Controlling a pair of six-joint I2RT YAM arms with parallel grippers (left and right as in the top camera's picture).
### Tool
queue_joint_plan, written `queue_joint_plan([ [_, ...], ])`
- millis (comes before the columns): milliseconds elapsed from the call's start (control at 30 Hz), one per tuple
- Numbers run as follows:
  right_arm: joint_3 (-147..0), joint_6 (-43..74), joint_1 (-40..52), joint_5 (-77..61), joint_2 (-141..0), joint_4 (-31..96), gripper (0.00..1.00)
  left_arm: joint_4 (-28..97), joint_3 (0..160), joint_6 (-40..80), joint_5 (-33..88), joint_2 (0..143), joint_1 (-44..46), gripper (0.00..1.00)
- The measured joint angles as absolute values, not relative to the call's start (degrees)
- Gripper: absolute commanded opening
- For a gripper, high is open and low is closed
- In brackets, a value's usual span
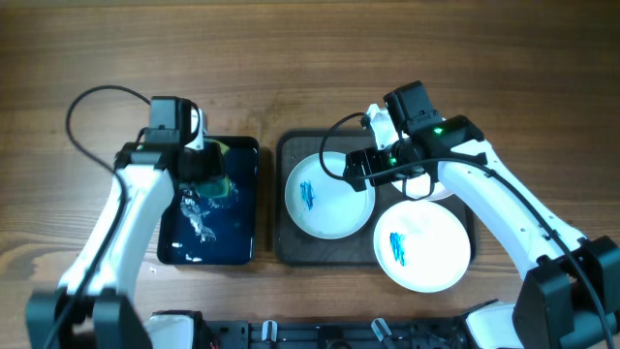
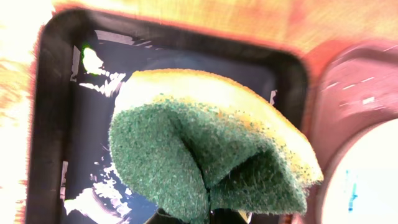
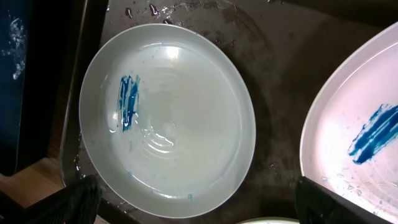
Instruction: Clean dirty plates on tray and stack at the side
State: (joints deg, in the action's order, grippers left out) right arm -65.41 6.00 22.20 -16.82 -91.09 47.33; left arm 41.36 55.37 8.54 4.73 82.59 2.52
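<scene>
The rim of the smeared plate beside the basin, facing the other smeared plate, gets my right gripper lowered onto it next. That rim's plate lies well below my open fingers.
Three white plates lie on the dark tray (image 1: 283, 237). The left plate (image 1: 325, 199) has a blue smear and water in it. The front right plate (image 1: 426, 250) has a blue smear too. The third plate (image 1: 438, 190) is mostly hidden under my right arm. My right gripper (image 1: 387, 174) is open and empty above the left plate's right rim. In the right wrist view its fingers (image 3: 199, 208) straddle that plate (image 3: 168, 118). My left gripper (image 1: 206, 176) is shut on a green and yellow sponge (image 2: 211, 149) above the blue basin.
The dark blue basin (image 1: 208, 237) with water stands left of the tray, and it also shows in the left wrist view (image 2: 62, 124). The second smeared plate (image 3: 360, 143) lies to the right in the right wrist view. Bare wooden table (image 1: 310, 58) surrounds everything.
</scene>
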Motion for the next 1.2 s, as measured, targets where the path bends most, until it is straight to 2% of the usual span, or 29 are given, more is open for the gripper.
queue_joint_plan([
  [167, -65.41, 6.0, 22.2, -16.8, -91.09, 47.29, 1.0, 41.5, 55.35, 8.45, -3.22, 73.78, 5.19, 0.04],
  [433, -65.41, 6.0, 22.2, -16.82, -91.09, 47.05, 1.0, 40.01, 55.33, 8.73, -28.84, 73.65, 18.76, 0.04],
  [600, -65.41, 6.0, 22.2, -16.82, -91.09, 47.05, 1.0, 40.01, 55.33, 9.82, -34.33, 73.65, 18.76, 0.04],
  [767, -65.41, 9.15, 22.2, -13.67, -91.2, 47.05, 1.0, 40.01, 55.33, 11.27, -33.78, 73.65, 18.76, 0.04],
  [800, -65.28, 11.46, 22.2, -11.62, -91.64, 46.96, 0.96, 40.01, 55.33, 11.84, -32.27, 73.65, 18.76, 0.04],
  [867, -64.18, 13.78, 22.2, -9.76, -92.77, 46.3, 0.71, 40.05, 55.33, 13.21, -29.78, 74.02, 18.76, 0.04],
  [900, -63.26, 14.46, 22.2, -9.1, -94.06, 46.15, 0.62, 40.1, 55.33, 13.74, -28.38, 74.67, 18.76, 0.04],
  [1033, -61.45, 16.03, 22.2, -9.34, -99.15, 44.66, 0.47, 40.25, 55.33, 14.55, -25.61, 77.93, 18.76, 0.04],
  [1133, -61.25, 16.53, 22.2, -10.09, -101.32, 43.68, 0.4, 40.23, 55.33, 14.59, -25.15, 79.57, 18.76, 0.04],
  [1200, -60.73, 16.73, 22.2, -11.29, -102.3, 41.58, 0.24, 40.23, 55.33, 14.76, -24.97, 79.66, 18.76, 0.04],
])
